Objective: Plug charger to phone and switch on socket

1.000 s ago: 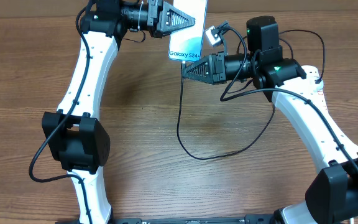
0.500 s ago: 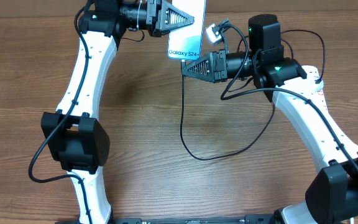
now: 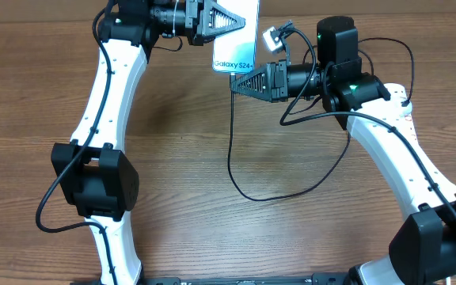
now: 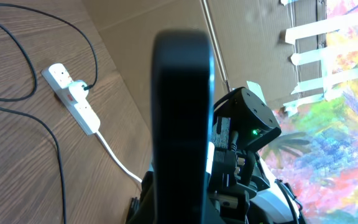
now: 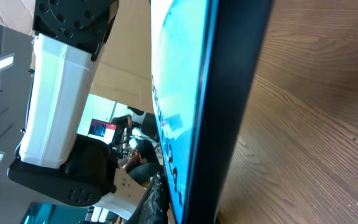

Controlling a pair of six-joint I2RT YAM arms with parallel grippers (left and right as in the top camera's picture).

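The phone goes down toward the open tabletop in my left gripper next for release there, since the wood below is clear of the socket.
My left gripper is shut on the phone and holds it in the air at the far edge of the table, "Galaxy" end toward me. The phone fills the left wrist view as a dark slab, and the right wrist view shows its blue screen. My right gripper is shut on the charger's tip end, right under the phone's lower edge. The black cable hangs from it and loops over the table. The socket is a white power strip with a white plug in it.
The socket's white cord runs off toward the right arm's base. A brown cardboard wall stands behind the table. The left arm's white link is close to the phone. The right arm's own black cables arch over its wrist.
The left gripper has carried the phone slightly toward the far edge. The right gripper followed with the cable end and stays just below the phone's lower edge.
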